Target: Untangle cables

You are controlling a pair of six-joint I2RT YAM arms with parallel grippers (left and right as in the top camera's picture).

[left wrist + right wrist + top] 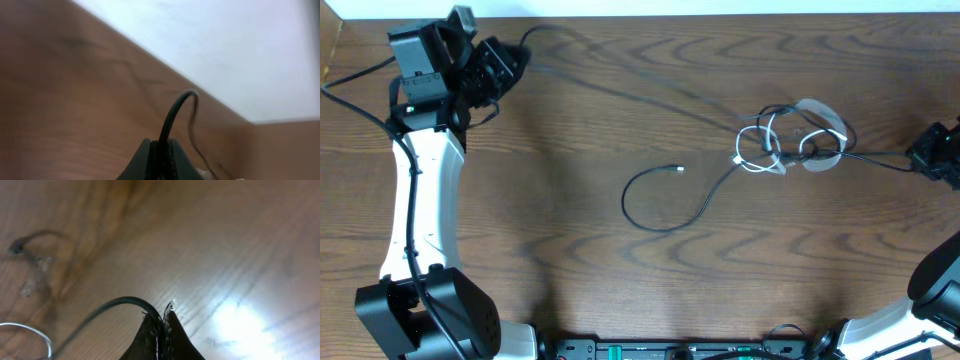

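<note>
My left gripper moves down toward the bare tabletop beneath it next and releases the black cable, since its length hangs raised between the shut fingers and the knot.
A knot of cables (792,140) lies right of centre: a white cable (757,158) looped with two black ones. One black cable (620,92) runs from the knot up-left to my left gripper (517,55), which is shut on it at the table's far left; the left wrist view shows the cable (172,115) rising from the shut jaws (160,150). The other black cable (875,154) runs right to my right gripper (920,160), shut on it (162,322). A loose black end (655,205) curls toward the table's middle with a small plug (678,169).
The wooden table (570,260) ends at a white wall along the far edge (720,8). Thick arm cords hang by the left arm (410,200). A black rail (680,350) runs along the near edge.
</note>
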